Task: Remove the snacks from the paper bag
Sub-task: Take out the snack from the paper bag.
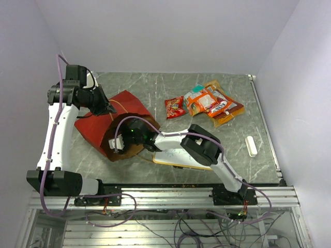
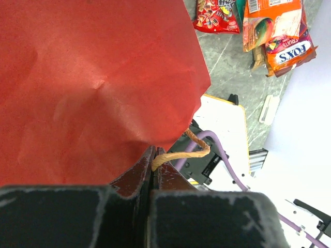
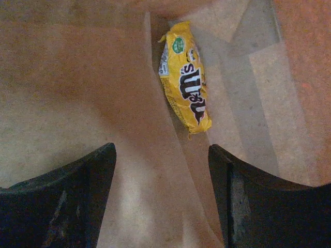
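The yellow packet's near end (image 3: pixel 196 118) is beyond the fingers of my right gripper. The gripper needs to move deeper into the bag and outward next, until its fingers are on both sides of that end.
The red paper bag (image 1: pixel 111 111) lies on its side on the table, its mouth toward the near right. My left gripper (image 1: pixel 107 107) is shut on the bag's string handle (image 2: pixel 178 154), holding the red paper (image 2: pixel 93 77) up. My right gripper (image 1: pixel 120 142) is open inside the bag's mouth. In the right wrist view a yellow packet (image 3: pixel 185 77) lies on the brown kraft inside (image 3: pixel 77 103), ahead of my open fingers (image 3: pixel 77 181). Several snacks lie outside: a red packet (image 1: pixel 175 107) and an orange pile (image 1: pixel 212 102).
A yellowish-tan-framed whiteboard (image 1: pixel 178 157) lies under the right arm near the table's front edge. A small white bar (image 1: pixel 251 145) lies at the right. The table's right edge rail (image 1: pixel 266 129) is close to it.
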Controlling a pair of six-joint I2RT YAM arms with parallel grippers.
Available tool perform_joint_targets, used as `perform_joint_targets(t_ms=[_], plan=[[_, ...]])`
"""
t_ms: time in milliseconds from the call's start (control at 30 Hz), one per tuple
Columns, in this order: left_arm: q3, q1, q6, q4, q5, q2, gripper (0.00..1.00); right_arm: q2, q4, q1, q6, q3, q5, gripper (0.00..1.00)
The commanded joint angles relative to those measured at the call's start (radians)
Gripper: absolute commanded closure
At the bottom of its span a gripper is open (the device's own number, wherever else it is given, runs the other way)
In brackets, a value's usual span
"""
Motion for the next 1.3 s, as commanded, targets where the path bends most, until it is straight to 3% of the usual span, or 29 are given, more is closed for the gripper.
perform_joint_targets(t_ms=[0,433,867,1067,1267], plan=[[-0.020,0.008,-0.025,0.029,0.052,-0.023,0.93,0.060,0.003,0.002,-0.038,0.070,0.054,0.28],[-0.011,0.008,-0.014,0.028,0.091,-0.010,0.93,0.215,0.033,-0.025,-0.023,0.272,0.026,0.23],[0.018,0.008,0.033,0.035,0.191,0.018,0.93,0.378,0.009,-0.050,-0.096,0.488,-0.030,0.28],[0.029,0.000,0.045,0.037,0.221,0.028,0.93,0.427,0.006,-0.053,-0.123,0.565,-0.084,0.35],[0.044,-0.016,0.043,0.038,0.226,0.034,0.93,0.455,0.021,-0.053,-0.113,0.601,-0.120,0.56]])
